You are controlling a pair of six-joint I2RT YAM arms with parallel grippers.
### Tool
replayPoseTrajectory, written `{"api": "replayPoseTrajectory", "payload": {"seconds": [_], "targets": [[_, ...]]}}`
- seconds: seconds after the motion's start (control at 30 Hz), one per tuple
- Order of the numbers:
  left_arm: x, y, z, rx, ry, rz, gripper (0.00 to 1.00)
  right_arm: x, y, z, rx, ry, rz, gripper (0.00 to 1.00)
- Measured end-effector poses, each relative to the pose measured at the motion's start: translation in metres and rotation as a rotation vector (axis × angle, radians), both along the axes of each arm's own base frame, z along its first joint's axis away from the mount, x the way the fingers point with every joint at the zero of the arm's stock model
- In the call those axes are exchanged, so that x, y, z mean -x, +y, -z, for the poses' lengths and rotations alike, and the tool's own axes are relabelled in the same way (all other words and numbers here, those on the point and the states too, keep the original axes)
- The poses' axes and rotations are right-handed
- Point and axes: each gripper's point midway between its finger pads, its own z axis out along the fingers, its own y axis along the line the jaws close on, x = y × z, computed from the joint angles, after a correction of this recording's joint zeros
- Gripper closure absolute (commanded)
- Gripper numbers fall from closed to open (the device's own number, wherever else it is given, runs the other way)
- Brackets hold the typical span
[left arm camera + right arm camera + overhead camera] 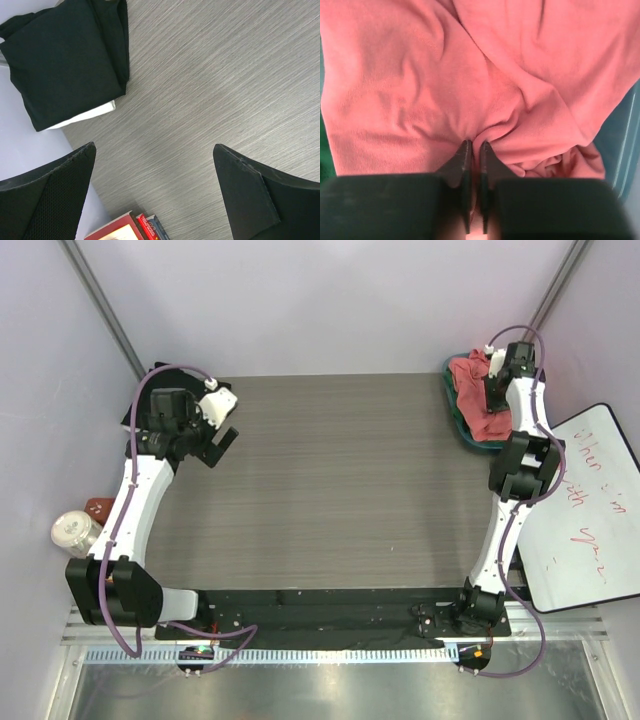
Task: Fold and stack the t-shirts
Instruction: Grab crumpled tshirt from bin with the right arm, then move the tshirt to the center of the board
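Note:
I need to lift my right gripper high from the basket next, swing the fold of the t-shirt to the left in the top view and let it go before my gripper reaches the middle of the table, so that the t-shirt lands there, because that spot is empty.
The coral-pink t-shirt lies crumpled in the teal basket at the far right corner. My right gripper is down in it, shut on a pinched fold of the coral-pink t-shirt; its gripper shows nearly closed jaws with cloth between them. A folded black t-shirt lies at the table's far left edge, mostly hidden under my left arm in the top view. My left gripper hangs open and empty above the table beside it, also seen in the left wrist view. The dark green t-shirt is partly visible in the basket beside the coral-pink one.
A whiteboard with red writing leans at the right. A jar and a red object stand on the table at its left edge. Books lie on the table at its left edge. The grey table spans the middle.

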Motion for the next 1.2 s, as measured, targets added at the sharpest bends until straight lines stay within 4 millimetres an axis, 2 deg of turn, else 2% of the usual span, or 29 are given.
{"api": "replayPoseTrajectory", "payload": {"seconds": [0.27,0.4,0.47,0.53,0.63,0.73,0.87,0.93,1.07,1.13,1.2], "targets": [[0.000,0.000,0.000,0.001,0.000,0.000,0.00,-0.003,-0.005,-0.016,0.032,-0.019,0.012,0.99],[-0.002,-0.005,-0.002,0.009,-0.011,0.010,0.00,-0.010,-0.011,-0.044,0.084,-0.078,0.045,0.99],[-0.004,-0.010,-0.004,0.015,-0.022,0.022,0.00,-0.014,-0.010,-0.068,0.116,-0.134,0.055,0.99],[-0.005,-0.015,-0.005,0.024,-0.032,0.035,0.00,-0.020,-0.006,-0.106,0.164,-0.221,0.055,0.99],[-0.008,-0.024,-0.006,0.036,-0.053,0.055,0.00,-0.025,0.013,-0.177,0.231,-0.393,0.036,0.99],[-0.012,-0.030,-0.009,0.043,-0.073,0.068,0.00,-0.020,0.047,-0.266,0.286,-0.606,-0.015,0.99],[-0.018,-0.037,-0.014,0.054,-0.110,0.086,0.00,0.002,0.095,-0.364,0.339,-0.854,-0.104,0.99],[-0.021,-0.040,-0.013,0.056,-0.127,0.093,0.00,0.014,0.128,-0.405,0.339,-0.968,-0.180,0.99],[-0.023,-0.044,-0.002,0.052,-0.137,0.100,0.00,0.040,0.189,-0.458,0.325,-1.129,-0.353,0.99],[-0.025,-0.043,0.003,0.046,-0.142,0.097,0.00,0.053,0.215,-0.469,0.305,-1.170,-0.439,0.99],[-0.029,-0.042,0.003,0.037,-0.160,0.084,0.00,0.068,0.241,-0.472,0.269,-1.186,-0.536,0.99]]}}
